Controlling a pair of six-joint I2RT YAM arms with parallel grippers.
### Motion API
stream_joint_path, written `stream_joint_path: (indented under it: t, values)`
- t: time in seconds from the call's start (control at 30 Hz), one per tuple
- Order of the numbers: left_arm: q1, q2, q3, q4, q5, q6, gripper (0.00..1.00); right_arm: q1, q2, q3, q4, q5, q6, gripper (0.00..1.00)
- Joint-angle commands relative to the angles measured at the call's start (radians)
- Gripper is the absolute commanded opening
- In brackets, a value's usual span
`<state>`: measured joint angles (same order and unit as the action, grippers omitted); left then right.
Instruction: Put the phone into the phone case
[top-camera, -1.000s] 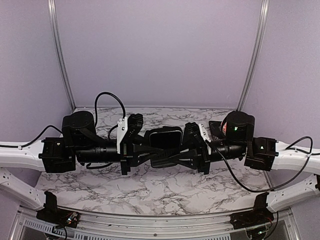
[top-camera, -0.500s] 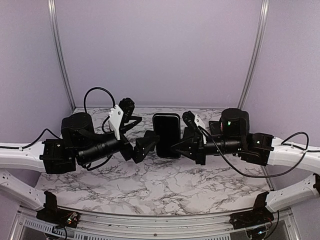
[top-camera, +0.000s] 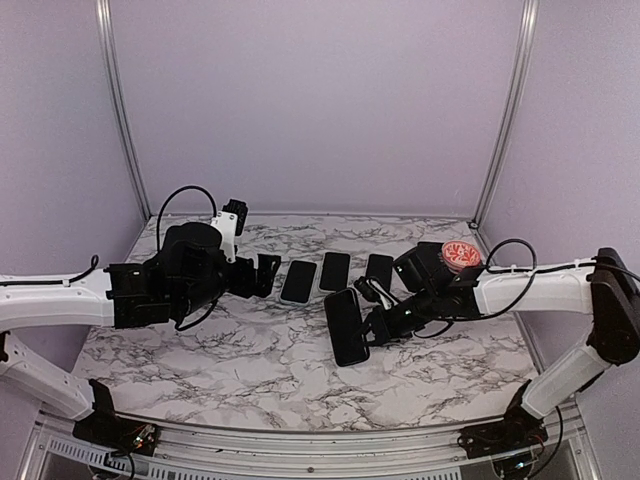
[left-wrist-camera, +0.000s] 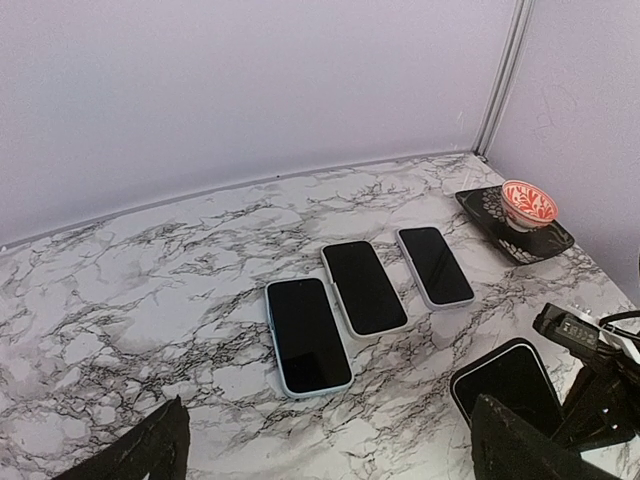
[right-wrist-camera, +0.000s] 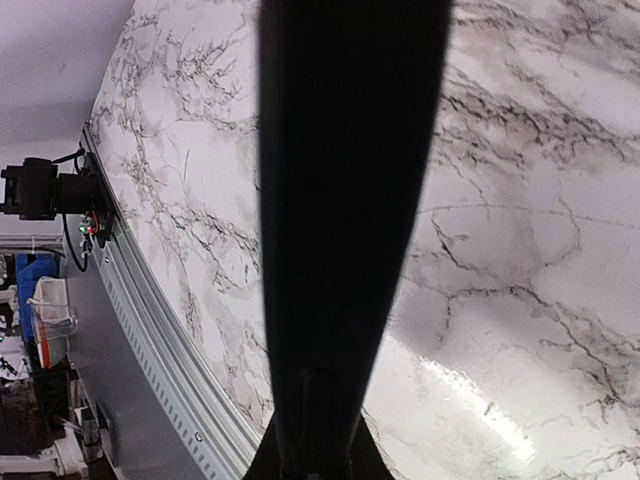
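The robot's right gripper will lower and move a little toward the front bar to lay the phone flat and let go of the phone's edge, since the marble there is clear.
My right gripper (top-camera: 373, 322) is shut on the right edge of a black phone (top-camera: 346, 326). I hold it low over the marble table (top-camera: 250, 360), in front of a row of phones. In the left wrist view the phone (left-wrist-camera: 508, 383) shows a dark screen, a thin pale line and a black outer rim that looks like the phone case. The right wrist view shows it edge-on (right-wrist-camera: 345, 200), running up from my gripper (right-wrist-camera: 312, 452). My left gripper (top-camera: 262, 276) stands open and empty to the left of the row, its dark fingertips (left-wrist-camera: 135, 455) wide apart.
Three phones lie side by side at the back: one in a pale blue case (left-wrist-camera: 308, 335), one in white (left-wrist-camera: 363, 287) and one in grey-white (left-wrist-camera: 434, 266). A red patterned bowl (top-camera: 461, 254) sits on a dark square plate at the back right. The table's metal front rail (right-wrist-camera: 150, 330) is near.
Both grippers held the phone raised at the centre. The left gripper has let go, opened wide and drawn back left. The right gripper has carried the phone down toward the table.
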<state>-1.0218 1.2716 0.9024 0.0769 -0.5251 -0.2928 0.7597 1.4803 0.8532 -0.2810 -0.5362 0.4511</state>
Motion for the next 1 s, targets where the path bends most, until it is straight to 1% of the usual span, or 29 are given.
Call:
stream_joint_path:
  t: [0.0,0.17,0.27,0.4,0.43,0.5,0.6,0.7,0.77,0.83,0.9,0.93,0.97]
  values:
    - [0.009,0.018,0.021,-0.035,-0.013,-0.024,0.99,-0.046,0.013,-0.031,0.152,-0.088,0.144,0.00]
    - [0.018,0.019,0.024,-0.042,-0.014,-0.018,0.99,-0.077,0.055,-0.109,0.254,-0.170,0.236,0.00]
    - [0.021,0.016,0.024,-0.044,-0.015,-0.018,0.99,-0.078,0.077,-0.109,0.233,-0.171,0.234,0.00]
    - [0.024,0.009,0.013,-0.046,-0.027,-0.025,0.99,-0.079,0.072,-0.113,0.166,-0.116,0.209,0.01]
    - [0.025,0.009,0.010,-0.046,-0.030,-0.025,0.99,-0.079,0.067,-0.114,0.148,-0.094,0.204,0.10]
    - [0.031,0.012,0.006,-0.046,-0.030,-0.026,0.99,-0.082,0.055,-0.124,0.122,-0.062,0.196,0.19]
    - [0.038,0.019,0.008,-0.049,-0.032,-0.028,0.99,-0.085,0.038,-0.136,0.083,-0.018,0.176,0.40]
    - [0.044,0.021,0.005,-0.052,-0.032,-0.028,0.99,-0.092,0.008,-0.136,0.017,0.054,0.152,0.54]
    - [0.052,0.021,0.004,-0.056,-0.035,-0.023,0.99,-0.097,-0.024,-0.125,-0.039,0.123,0.127,0.59]
    - [0.063,0.020,0.004,-0.067,-0.050,-0.019,0.99,-0.098,-0.061,-0.090,-0.144,0.219,0.089,0.68]
    - [0.084,0.014,0.004,-0.075,-0.077,-0.020,0.99,-0.106,-0.105,-0.036,-0.229,0.327,0.053,0.80]
    - [0.097,0.009,0.002,-0.101,-0.085,-0.019,0.99,-0.116,-0.130,-0.012,-0.260,0.369,0.040,0.91]
    - [0.112,-0.002,-0.001,-0.111,-0.094,-0.019,0.99,-0.130,-0.157,0.009,-0.279,0.403,0.029,0.97]
